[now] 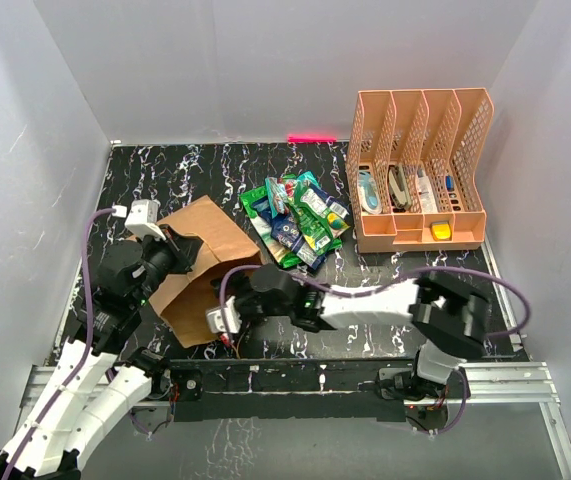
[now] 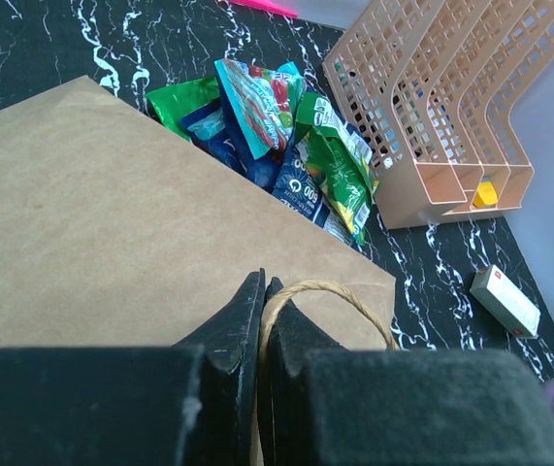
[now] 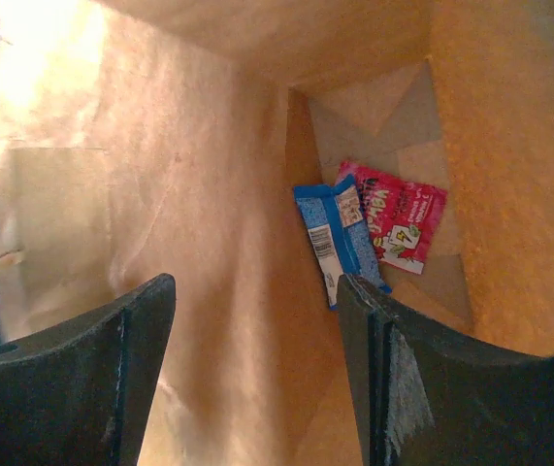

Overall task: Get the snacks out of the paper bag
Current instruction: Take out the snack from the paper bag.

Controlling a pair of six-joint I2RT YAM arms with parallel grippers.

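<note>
I need to push my right gripper deeper into the paper bag and close across the blue packet's middle (image 3: 341,239), as that packet lies partly over the red pouch.
The brown paper bag (image 1: 205,262) lies on its side at the left of the table. My left gripper (image 2: 262,289) is shut on its twisted paper handle (image 2: 340,289), at the bag's edge (image 1: 177,256). My right gripper (image 3: 257,291) is open and empty inside the bag's mouth, so its fingers are hidden in the top view. Deep in the bag lie a blue packet (image 3: 340,238) and a small red pouch (image 3: 398,218), just beyond my right fingertip (image 3: 354,301). A pile of green and blue snacks (image 1: 295,220) lies on the table right of the bag, also in the left wrist view (image 2: 277,136).
A peach mesh file organiser (image 1: 420,170) stands at the back right, just right of the snack pile. A small white box (image 2: 505,299) lies on the black marbled table in front of it. My right arm (image 1: 365,300) stretches across the near table.
</note>
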